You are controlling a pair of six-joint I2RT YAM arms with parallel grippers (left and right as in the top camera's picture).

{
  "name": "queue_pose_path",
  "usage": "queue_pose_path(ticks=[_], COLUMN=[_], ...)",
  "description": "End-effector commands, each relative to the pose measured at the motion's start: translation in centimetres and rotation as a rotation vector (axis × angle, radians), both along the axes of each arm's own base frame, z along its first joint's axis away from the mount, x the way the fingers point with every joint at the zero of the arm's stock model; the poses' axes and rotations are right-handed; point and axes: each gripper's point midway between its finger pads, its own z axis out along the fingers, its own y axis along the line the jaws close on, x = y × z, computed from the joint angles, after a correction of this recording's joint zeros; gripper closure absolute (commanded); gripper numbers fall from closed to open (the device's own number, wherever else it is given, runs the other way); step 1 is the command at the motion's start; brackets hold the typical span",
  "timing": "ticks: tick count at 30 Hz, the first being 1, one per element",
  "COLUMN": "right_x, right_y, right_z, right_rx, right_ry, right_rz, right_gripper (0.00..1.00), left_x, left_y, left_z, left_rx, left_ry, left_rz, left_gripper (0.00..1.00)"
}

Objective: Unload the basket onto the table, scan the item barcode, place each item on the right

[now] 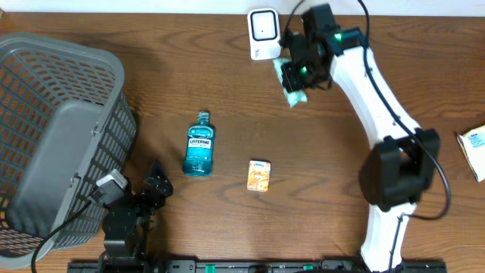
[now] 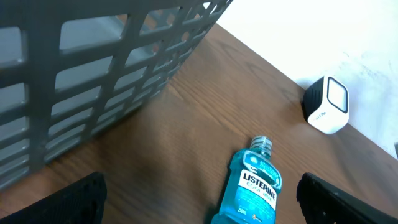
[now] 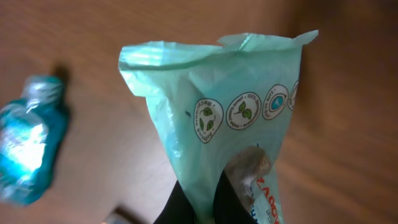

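Note:
The green packet [image 1: 294, 95] still hangs beside the scanner. Next, my right gripper moves over the scanner's side, then across to the tabletop [image 1: 449, 139] beside the white packet and releases.
My right gripper [image 1: 299, 72] is shut on a pale green plastic packet [image 1: 294, 95], held above the table just right of the white barcode scanner [image 1: 263, 32] at the far edge. In the right wrist view the packet [image 3: 224, 93] fills the middle, pinched between my dark fingers [image 3: 186, 208] at the bottom. My left gripper [image 1: 151, 189] rests low at the near left, open, with nothing between its fingers [image 2: 81, 199]. The scanner [image 2: 326, 104] also shows at the right in the left wrist view.
A blue Listerine bottle [image 1: 199, 144] lies on the table's middle, ahead of the left gripper [image 2: 211, 205]. A small orange box [image 1: 259, 175] lies to its right. A grey basket [image 1: 53, 129] takes up the left side. A white packet [image 1: 474, 148] sits at the right edge.

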Motion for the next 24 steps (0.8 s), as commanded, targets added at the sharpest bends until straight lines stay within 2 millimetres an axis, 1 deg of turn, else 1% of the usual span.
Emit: queue_pose_path(ticks=[1, 3, 6, 9, 14, 18, 20, 24], right_x=[4.0, 5.7, 7.8, 9.8, 12.5, 14.0, 14.4, 14.5], right_y=[-1.0, -0.7, 0.2, 0.5, 1.3, 2.2, 3.1, 4.9], right_z=[1.2, 1.3, 1.1, 0.5, -0.9, -1.5, -1.5, -1.4], right_rx=[-0.155, -0.18, -0.165, -0.165, -0.153, -0.192, -0.206, -0.198], right_ry=[-0.126, -0.168, -0.21, -0.256, -0.332, -0.404, -0.44, -0.477], right_rz=[-0.036, -0.046, -0.051, -0.084, -0.1, -0.123, -0.124, -0.102], right_gripper=[0.99, 0.99, 0.99, 0.99, 0.99, 0.99, 0.99, 0.99], left_x=[-0.2, -0.2, -0.2, -0.2, -0.2, -0.2, -0.2, -0.2], left_y=[0.3, 0.3, 0.3, 0.3, 0.3, 0.3, 0.3, 0.3], left_z=[-0.7, -0.7, -0.7, -0.7, -0.7, -0.7, -0.7, -0.7], left_rx=[0.004, 0.004, 0.004, 0.004, 0.004, 0.004, 0.004, 0.004], left_ry=[0.022, 0.023, 0.022, 0.023, 0.022, 0.022, 0.023, 0.023], left_rz=[0.015, 0.015, 0.015, 0.015, 0.015, 0.015, 0.015, 0.015], left_gripper=[0.02, 0.02, 0.02, 0.02, 0.02, 0.02, 0.02, 0.02])
